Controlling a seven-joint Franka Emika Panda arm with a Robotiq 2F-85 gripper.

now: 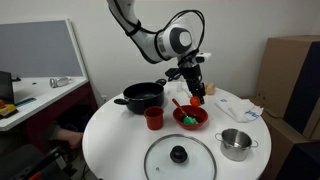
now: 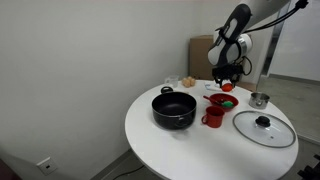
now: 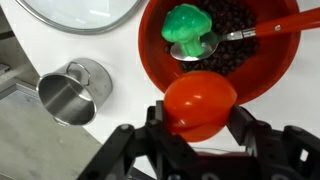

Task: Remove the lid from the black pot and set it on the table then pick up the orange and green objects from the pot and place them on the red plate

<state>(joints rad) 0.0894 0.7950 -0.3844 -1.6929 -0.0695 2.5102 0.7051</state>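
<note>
The orange object will move toward the black pot and go down into the red plate [image 1: 192,112] beside the spoon before I open my gripper.
My gripper [image 3: 200,125] is shut on the orange object [image 3: 200,100], a smooth rounded piece, and holds it above the near rim of the red bowl [image 3: 155,60]. The green object [image 3: 186,25] lies in the red bowl on a pale spoon with an orange handle. In both exterior views the gripper [image 1: 196,92] [image 2: 226,80] hangs over the red bowl [image 1: 190,117] [image 2: 220,100]. The lid [image 1: 180,157] [image 2: 263,127] lies flat on the table [image 1: 110,130] [image 2: 160,145]. The black pot [image 1: 142,96] [image 2: 174,108] stands uncovered, apart from the gripper.
A small red cup [image 1: 153,118] [image 2: 212,117] stands between the pot and the bowl. A small steel pot [image 1: 236,143] [image 2: 260,99] [image 3: 68,92] stands near the table's edge. A folded white cloth lies behind the bowl. A cluttered desk [image 1: 30,95] and cardboard boxes [image 1: 295,80] flank the table.
</note>
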